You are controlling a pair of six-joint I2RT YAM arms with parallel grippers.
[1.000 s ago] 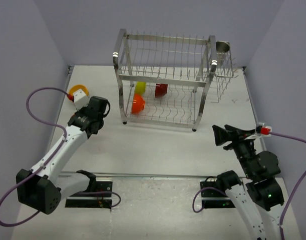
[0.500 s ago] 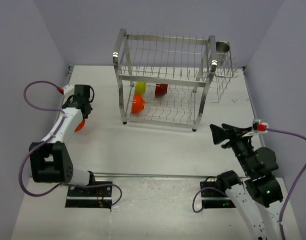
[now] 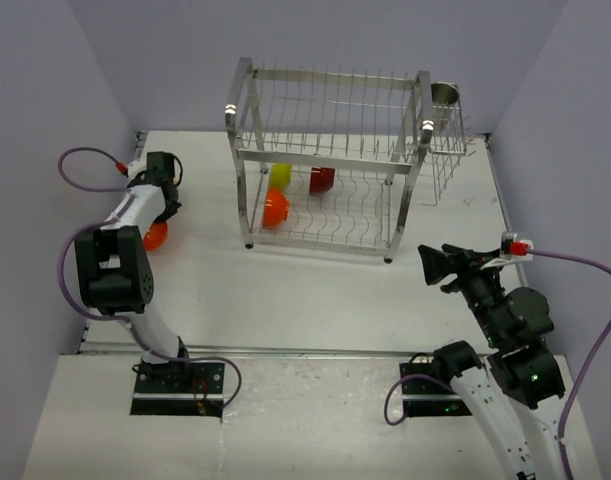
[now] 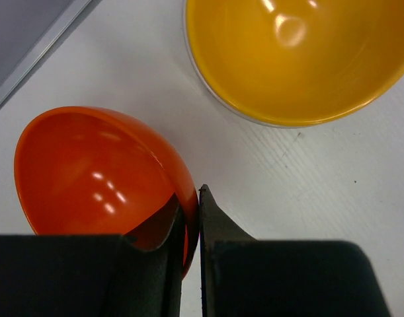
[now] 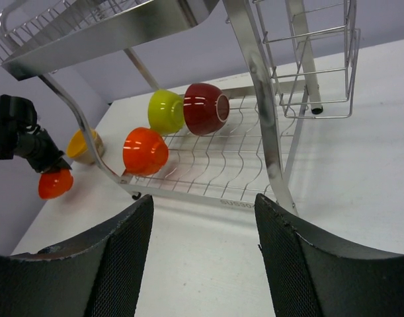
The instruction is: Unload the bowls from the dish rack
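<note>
My left gripper moves down toward the side of the table next and releases the orange-red bowl (image 4: 89,172) on the bare table, clear below it beside the yellow-orange bowl.
The dish rack (image 3: 330,160) stands at the back middle of the table. Its lower tier holds a lime-green bowl (image 3: 280,176), a dark red bowl (image 3: 322,180) and an orange bowl (image 3: 275,207). My left gripper (image 4: 192,198) is shut on the rim of an orange-red bowl (image 4: 89,172), tilted and low over the table at the far left (image 3: 155,237). A yellow-orange bowl (image 4: 301,53) sits upright just beyond it. My right gripper (image 5: 202,198) is open and empty, in front of the rack's right end (image 3: 435,268).
A small metal cup (image 3: 444,95) sits in the wire side basket (image 3: 445,160) on the rack's right. The left wall runs close to my left gripper. The rack's upper tier holds nothing.
My left arm swung from near the rack out to the far left with the orange-red bowl and brought it down beside the yellow-orange bowl. The right arm barely moved.
</note>
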